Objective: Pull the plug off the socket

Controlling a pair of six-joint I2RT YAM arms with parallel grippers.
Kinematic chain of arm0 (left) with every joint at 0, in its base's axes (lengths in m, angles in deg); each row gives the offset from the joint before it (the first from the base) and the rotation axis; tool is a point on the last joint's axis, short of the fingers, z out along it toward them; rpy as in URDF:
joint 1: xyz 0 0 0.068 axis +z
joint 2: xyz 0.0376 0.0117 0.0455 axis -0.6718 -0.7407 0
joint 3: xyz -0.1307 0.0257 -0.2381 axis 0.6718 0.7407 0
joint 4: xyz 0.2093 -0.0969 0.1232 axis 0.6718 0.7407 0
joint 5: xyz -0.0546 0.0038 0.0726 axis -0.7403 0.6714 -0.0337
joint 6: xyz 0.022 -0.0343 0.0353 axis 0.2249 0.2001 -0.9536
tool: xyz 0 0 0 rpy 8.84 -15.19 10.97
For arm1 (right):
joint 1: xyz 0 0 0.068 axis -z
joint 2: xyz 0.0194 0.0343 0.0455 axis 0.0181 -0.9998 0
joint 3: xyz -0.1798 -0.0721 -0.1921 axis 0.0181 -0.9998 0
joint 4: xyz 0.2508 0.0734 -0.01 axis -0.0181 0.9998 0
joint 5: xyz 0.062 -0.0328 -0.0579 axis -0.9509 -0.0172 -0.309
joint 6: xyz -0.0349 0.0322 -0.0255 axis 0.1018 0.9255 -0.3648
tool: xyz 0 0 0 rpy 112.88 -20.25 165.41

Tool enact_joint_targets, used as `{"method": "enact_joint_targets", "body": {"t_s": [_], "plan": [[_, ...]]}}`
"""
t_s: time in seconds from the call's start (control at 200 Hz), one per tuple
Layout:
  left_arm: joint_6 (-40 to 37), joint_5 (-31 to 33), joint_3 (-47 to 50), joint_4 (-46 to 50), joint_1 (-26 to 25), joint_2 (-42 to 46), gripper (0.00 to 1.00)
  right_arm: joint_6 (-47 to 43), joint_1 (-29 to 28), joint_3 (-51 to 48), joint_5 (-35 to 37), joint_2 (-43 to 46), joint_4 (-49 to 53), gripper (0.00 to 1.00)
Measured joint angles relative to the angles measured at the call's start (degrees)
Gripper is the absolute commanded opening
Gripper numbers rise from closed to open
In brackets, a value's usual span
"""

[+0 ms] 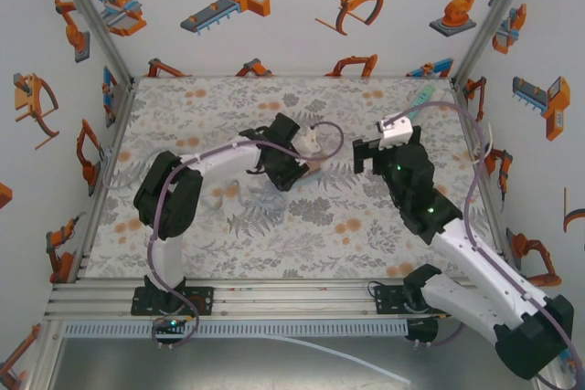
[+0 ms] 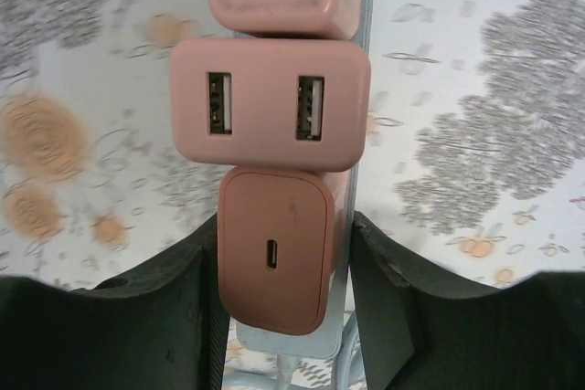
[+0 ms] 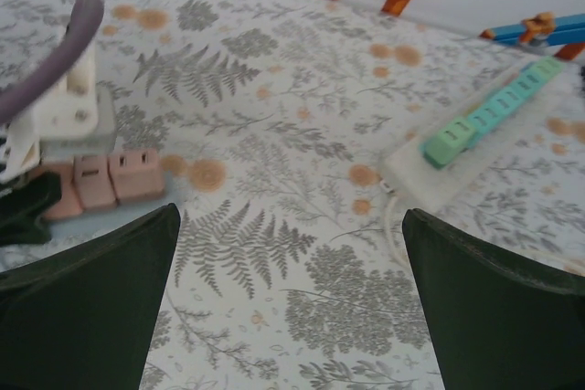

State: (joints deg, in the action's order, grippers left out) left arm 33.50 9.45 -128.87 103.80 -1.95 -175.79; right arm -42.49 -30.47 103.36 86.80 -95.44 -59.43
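My left gripper next needs to move the nearest plug, which it is holding, back toward the base and down toward the table. The plug sits on the pale socket strip (image 2: 274, 340).
Three pink plugs sit in a row on a pale socket strip (image 2: 274, 340). The nearest pink plug (image 2: 274, 271), with a small port in its face, lies between the fingers of my left gripper (image 2: 283, 230), which is shut on its sides. A middle plug (image 2: 270, 102) with two USB ports is just beyond it. From above, the left gripper (image 1: 297, 160) is at the table's centre over the plugs (image 1: 315, 162). My right gripper (image 1: 388, 148) hovers open to the right, holding nothing; its wrist view shows the pink plugs (image 3: 105, 180) at the left.
A second white strip carrying teal plugs (image 3: 494, 111) lies at the back right (image 1: 419, 100), with a cable trailing from it. The floral table (image 1: 320, 226) is walled on three sides. A purple cable (image 3: 64, 52) loops above the left gripper.
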Motion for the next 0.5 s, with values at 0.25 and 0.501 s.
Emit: {"method": "enact_joint_targets", "body": {"t_s": [0.25,0.501], "plan": [[-1.86,2.12,4.7,-2.43,-5.35,1.6,0.35,-2.71,0.52,-0.5,3.48,7.04,1.27,1.0],[-4.55,3.67,8.41,-5.14,-6.56,3.63,0.53,-4.79,0.59,-0.5,4.87,7.52,2.1,1.0]]}}
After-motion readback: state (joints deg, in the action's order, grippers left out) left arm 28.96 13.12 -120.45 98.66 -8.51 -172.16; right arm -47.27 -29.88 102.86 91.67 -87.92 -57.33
